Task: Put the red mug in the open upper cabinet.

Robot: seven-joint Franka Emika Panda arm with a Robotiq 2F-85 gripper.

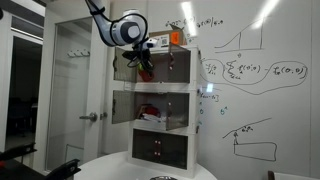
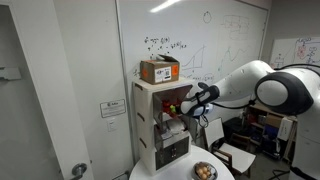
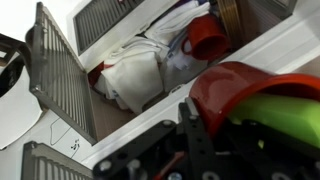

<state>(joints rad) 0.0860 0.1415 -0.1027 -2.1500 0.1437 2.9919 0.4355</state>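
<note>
I will move my gripper outward and deeper into the open upper cabinet (image 1: 170,66) to let go of the red mug, because the gripper is still at the upper cabinet's front.
The red mug (image 3: 238,84) fills the right of the wrist view, with something green (image 3: 285,115) in it. My gripper (image 3: 232,108) is shut on the mug; only one dark finger shows against its side. In both exterior views the gripper (image 1: 144,62) (image 2: 182,104) is at the front of the open upper cabinet (image 1: 170,66) (image 2: 158,97), the top box of the white tower. A small red patch at the gripper (image 2: 172,108) is the mug. I cannot tell whether the mug is inside the compartment or just at its mouth.
The middle compartment below holds a red-and-white heap (image 3: 140,68) (image 1: 150,110) and a red cup (image 3: 208,40). Grey hinged doors (image 3: 55,75) stand open to the side. A brown box (image 2: 160,70) sits on top of the tower. A round white table (image 2: 180,172) stands below.
</note>
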